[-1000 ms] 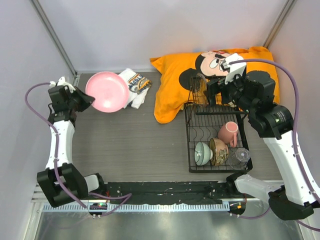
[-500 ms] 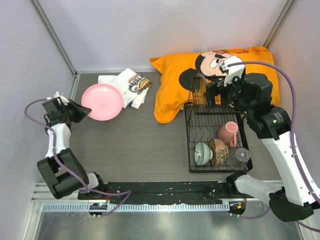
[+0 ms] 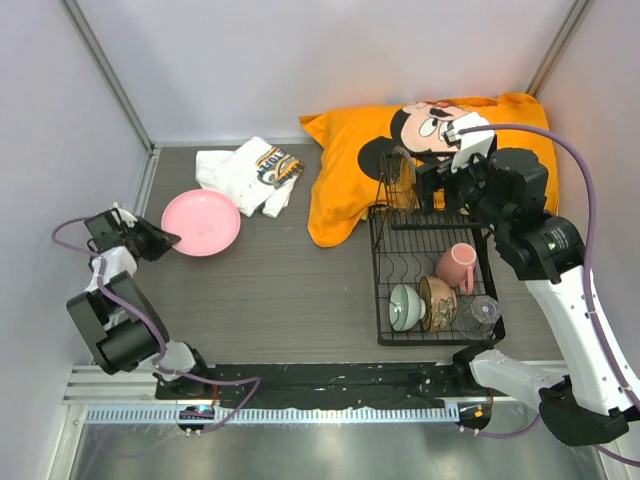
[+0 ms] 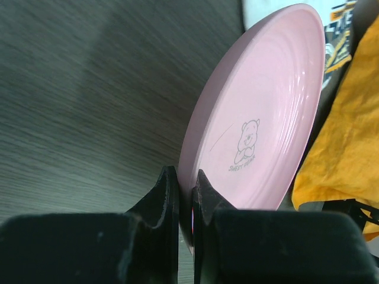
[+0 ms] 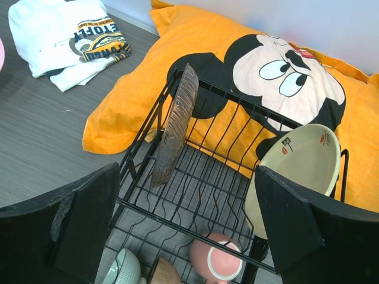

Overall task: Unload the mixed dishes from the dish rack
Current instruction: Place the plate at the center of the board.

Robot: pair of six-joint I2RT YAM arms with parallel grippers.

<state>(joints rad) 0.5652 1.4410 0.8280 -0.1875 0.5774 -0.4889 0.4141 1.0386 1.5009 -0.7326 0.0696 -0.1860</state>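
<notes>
My left gripper moves down and slightly back next, clear of the folded T-shirt, to release the pink plate's rim. Bare tabletop lies below it and its tilted plate.
My left gripper (image 3: 160, 241) is shut on the rim of the pink plate (image 3: 204, 222) at the table's left side. In the left wrist view the plate (image 4: 260, 112) stands tilted between my fingers (image 4: 167, 189), close to the tabletop. The black dish rack (image 3: 400, 243) stands at the right. It holds a pink mug (image 3: 457, 265), a pale green bowl (image 3: 405, 306), a brown patterned bowl (image 3: 438, 302) and a clear glass (image 3: 480, 313). My right gripper (image 5: 189, 231) is open and empty above the rack (image 5: 195, 177). Below it a brown speckled plate (image 5: 175, 121) stands on edge and a cream dish (image 5: 293, 168) leans at the right.
An orange Mickey Mouse pillow (image 3: 345, 165) lies behind and under the rack's far end. A folded white T-shirt (image 3: 245, 170) lies just beyond the pink plate. Walls close in the table at the left, back and right.
My left gripper has swung toward the near left and lower, carrying the pink plate away from the T-shirt. The right arm has barely moved.
</notes>
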